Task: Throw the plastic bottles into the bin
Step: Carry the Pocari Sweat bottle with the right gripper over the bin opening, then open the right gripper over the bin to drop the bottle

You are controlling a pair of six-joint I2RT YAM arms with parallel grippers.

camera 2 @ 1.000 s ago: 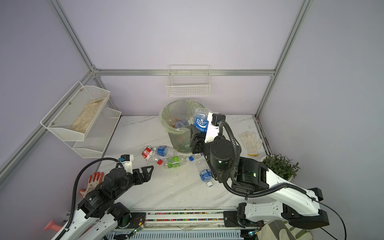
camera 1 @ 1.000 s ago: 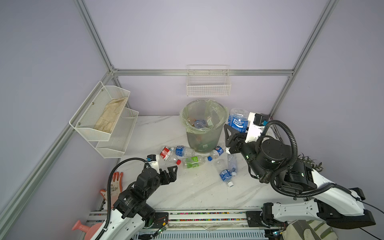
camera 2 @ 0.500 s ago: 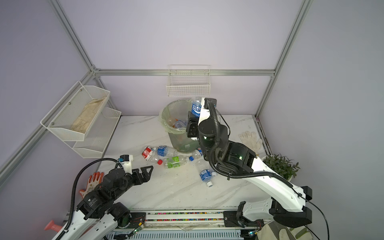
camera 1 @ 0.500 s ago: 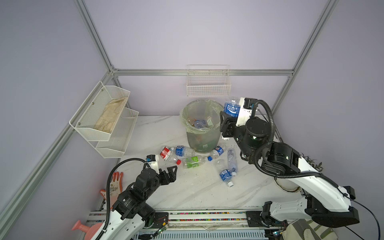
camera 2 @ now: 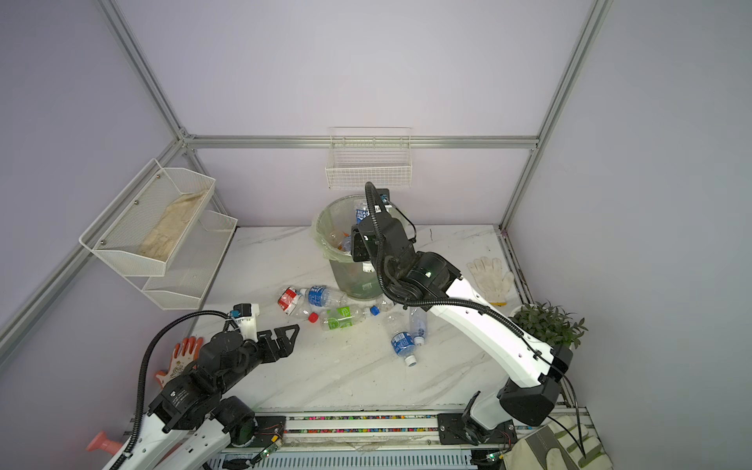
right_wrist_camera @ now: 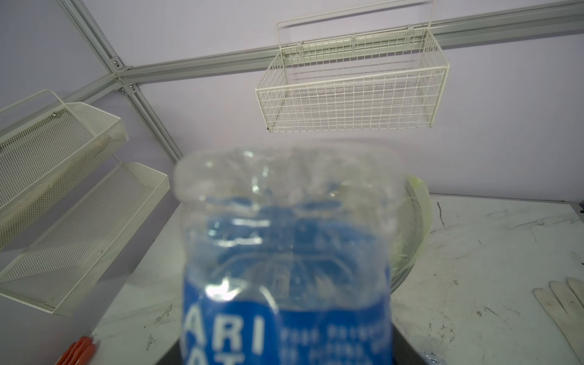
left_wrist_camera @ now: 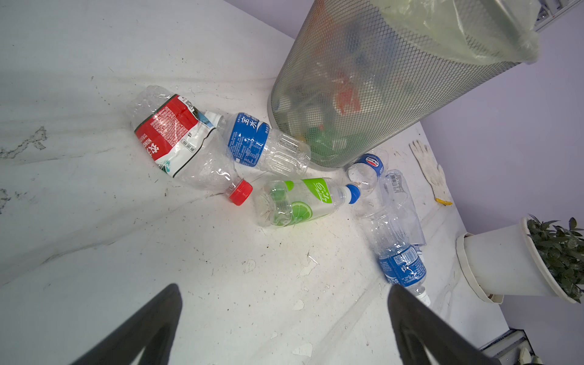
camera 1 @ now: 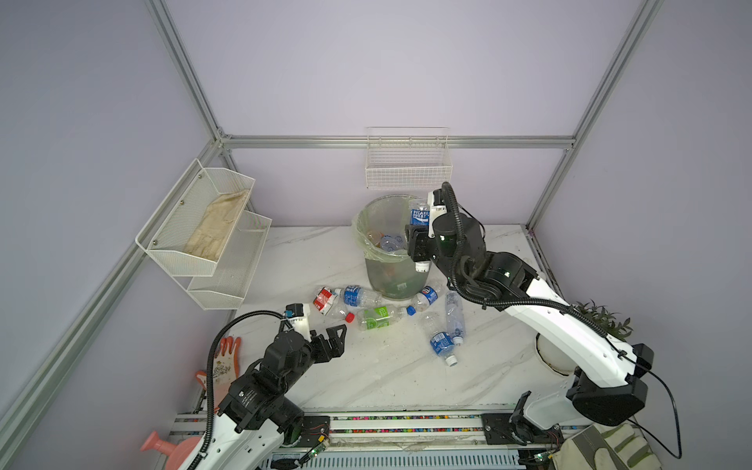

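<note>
The bin's opening [camera 1: 394,221] lies outward of my right gripper, so my right gripper should next carry the clear bottle outward over it and let the bottle go.
The bin [camera 1: 382,276] is a grey mesh basket with a pale green liner, standing at the back middle of the table with several bottles inside. My right gripper [camera 1: 419,234] is shut on a clear bottle with a blue label [camera 1: 420,215], base up and white cap down, above the bin's right rim. That bottle [right_wrist_camera: 284,252] fills the right wrist view and hides the fingers. Several plastic bottles lie in front of the bin: red-labelled [camera 1: 325,299], blue-labelled [camera 1: 356,296], green-labelled [camera 1: 380,317], and more to the right [camera 1: 441,344]. My left gripper [camera 1: 337,339] hangs open near the red-capped one [left_wrist_camera: 177,139], holding nothing.
A white wire basket [camera 1: 408,171] hangs on the back wall above the bin. A two-tier mesh shelf [camera 1: 203,228] juts from the left wall. An orange glove [camera 1: 221,366] and pink watering can [camera 1: 162,445] lie front left. A potted plant [camera 2: 545,325] and white glove [camera 2: 490,276] sit right.
My right arm has carried the blue-labelled bottle down and leftward, from beside the bin to above its right rim. The left arm and the bottles on the table have not moved.
</note>
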